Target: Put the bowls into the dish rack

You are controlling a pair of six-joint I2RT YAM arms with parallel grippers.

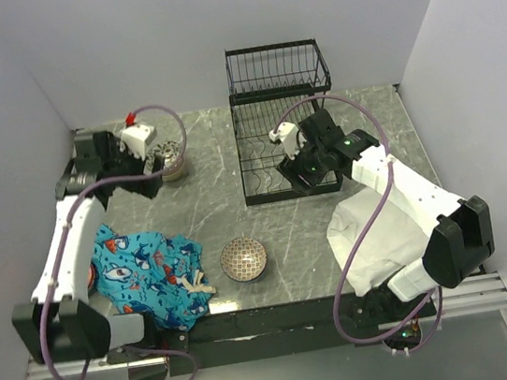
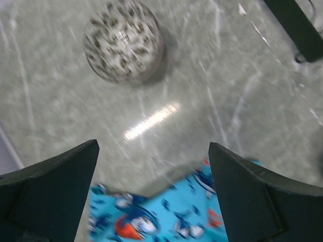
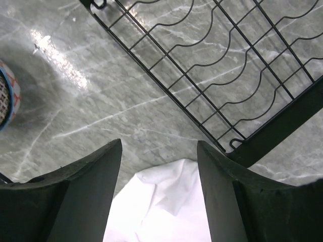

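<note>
The speckled bowl sits below and outward of the robot's left gripper, so the gripper will next move outward and down onto the bowl's rack-side rim, where the tabletop is clear.
The black wire dish rack stands at the back centre and holds no bowls; its base corner shows in the right wrist view. A speckled bowl sits at the back left, also seen in the left wrist view. A patterned bowl sits at the front centre; its rim shows in the right wrist view. My left gripper hovers open and empty between the speckled bowl and the blue cloth. My right gripper is open and empty at the rack's front edge.
A blue fish-print cloth lies at the front left. A white cloth lies at the front right under my right arm. Grey walls close in the table on three sides.
</note>
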